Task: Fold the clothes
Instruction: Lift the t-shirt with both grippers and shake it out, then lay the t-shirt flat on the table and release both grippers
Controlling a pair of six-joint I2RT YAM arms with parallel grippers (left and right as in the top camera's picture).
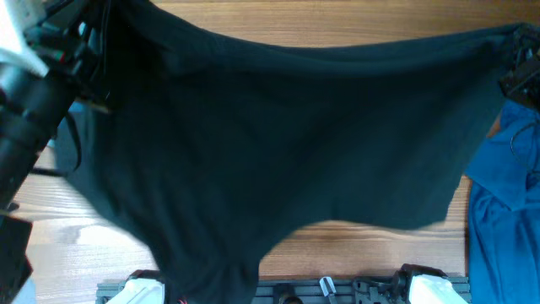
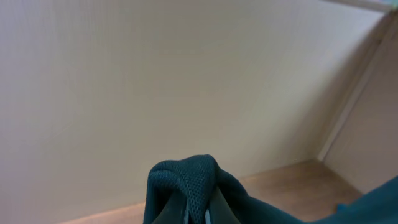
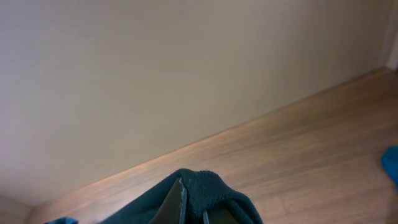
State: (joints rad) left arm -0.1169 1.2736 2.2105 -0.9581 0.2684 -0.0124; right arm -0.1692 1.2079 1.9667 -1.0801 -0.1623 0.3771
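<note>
The garment is already hanging stretched wide, so my left gripper will next take its corner of the garment down and outward and release it while still above the table, letting it drop onto the far part of the tabletop.
A large dark teal garment (image 1: 278,143) hangs stretched wide between my two grippers, held high above the table and filling most of the overhead view. My left gripper (image 1: 93,63) is at the upper left, shut on one corner of the garment (image 2: 193,186). My right gripper (image 1: 519,59) is at the upper right, shut on the other corner (image 3: 199,196). In both wrist views the fabric bunches over the fingertips, and the fingers are mostly hidden by it.
A blue garment (image 1: 506,203) lies crumpled on the right side of the wooden table (image 1: 363,245). A wall (image 2: 186,74) stands behind the table. The arm bases (image 1: 337,291) sit along the front edge.
</note>
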